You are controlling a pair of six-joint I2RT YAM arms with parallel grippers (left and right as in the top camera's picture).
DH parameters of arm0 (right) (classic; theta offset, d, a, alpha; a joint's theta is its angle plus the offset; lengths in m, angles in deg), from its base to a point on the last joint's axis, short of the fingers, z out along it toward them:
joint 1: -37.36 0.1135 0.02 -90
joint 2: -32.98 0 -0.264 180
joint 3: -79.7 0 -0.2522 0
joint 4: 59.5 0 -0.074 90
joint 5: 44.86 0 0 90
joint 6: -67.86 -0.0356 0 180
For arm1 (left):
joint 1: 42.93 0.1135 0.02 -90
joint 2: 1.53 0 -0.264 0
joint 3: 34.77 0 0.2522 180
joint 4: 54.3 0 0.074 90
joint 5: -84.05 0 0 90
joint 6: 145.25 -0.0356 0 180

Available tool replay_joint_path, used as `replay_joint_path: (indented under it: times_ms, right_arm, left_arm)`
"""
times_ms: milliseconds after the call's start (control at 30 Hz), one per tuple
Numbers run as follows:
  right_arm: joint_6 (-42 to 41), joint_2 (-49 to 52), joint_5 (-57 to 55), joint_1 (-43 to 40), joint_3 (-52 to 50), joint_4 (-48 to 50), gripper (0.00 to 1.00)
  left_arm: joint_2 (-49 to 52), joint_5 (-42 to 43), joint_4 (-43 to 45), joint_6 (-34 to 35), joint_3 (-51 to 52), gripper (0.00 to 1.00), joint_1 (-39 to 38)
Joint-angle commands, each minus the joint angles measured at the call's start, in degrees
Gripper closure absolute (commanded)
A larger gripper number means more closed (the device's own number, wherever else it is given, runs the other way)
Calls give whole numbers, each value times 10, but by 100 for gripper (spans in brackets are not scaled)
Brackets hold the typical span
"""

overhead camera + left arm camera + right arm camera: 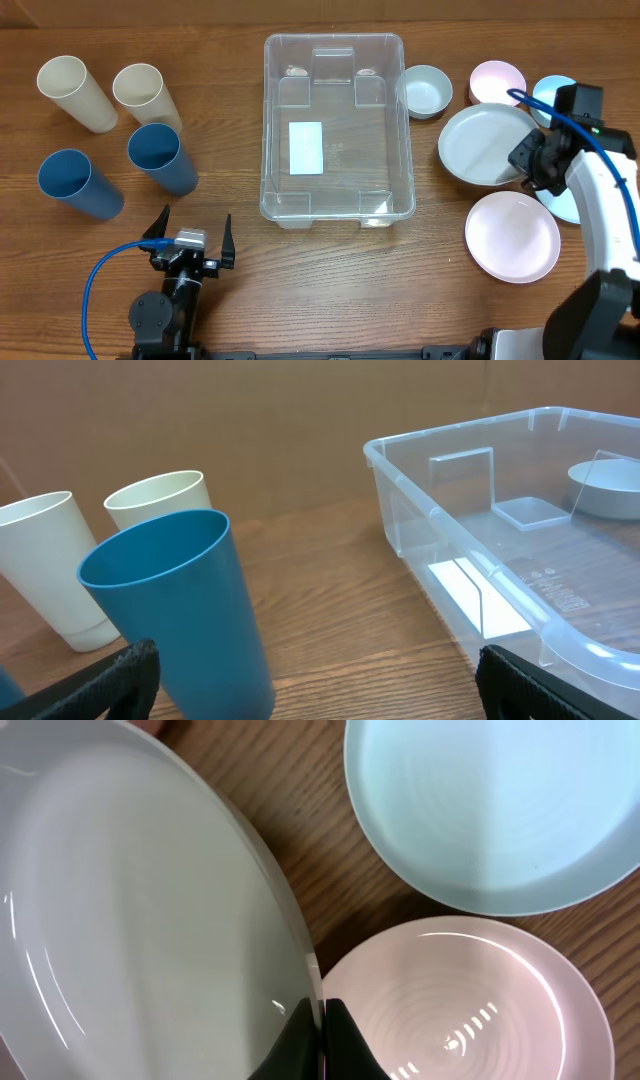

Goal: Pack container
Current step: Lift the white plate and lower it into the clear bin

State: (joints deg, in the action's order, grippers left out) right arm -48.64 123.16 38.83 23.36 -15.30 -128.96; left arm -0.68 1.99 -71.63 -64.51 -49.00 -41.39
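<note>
My right gripper rises over the container's side by the small bowl next and lowers the plate there to release it. This is because the near part of the container's bottom lies bare.
The clear plastic container (337,130) stands in the middle of the table with a white label on its base; it also shows in the left wrist view (520,570). My right gripper (530,165) is shut on the rim of a large pale grey-green plate (485,142), seen close up in the right wrist view (130,900) with the fingers (322,1020) pinching its edge. My left gripper (192,240) is open and empty near the front edge, its fingertips (320,680) wide apart in front of a blue cup (180,610).
Two cream cups (75,92) (143,92) and two blue cups (78,183) (160,157) stand at the left. A small pale bowl (427,90), a pink plate (512,236), a pink bowl (497,80), a light blue plate and a light blue bowl (553,92) lie at the right.
</note>
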Motion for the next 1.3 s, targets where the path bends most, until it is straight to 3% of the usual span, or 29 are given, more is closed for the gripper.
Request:
replay_joint_path:
  times_ms: [0, 367, 567, 900, 1267]
  right_arm:
    - [12, -43, 10, 1, 23, -5, 96]
    - [42, -207, 194, 7, 83, 6, 96]
    - [22, -247, 234, 102, 83, 60, 96]
    - [-11, -107, 118, 317, 82, 103, 96]
    - [-21, 31, 102, 372, 82, 74, 96]
  left_arm:
    - [-6, 5, 0, -10, 2, 0, 3]
    - [-6, 5, 0, -10, 2, 0, 3]
    - [-6, 5, 0, -10, 2, 0, 3]
    - [-6, 5, 0, -10, 2, 0, 3]
    - [-6, 5, 0, -10, 2, 0, 3]
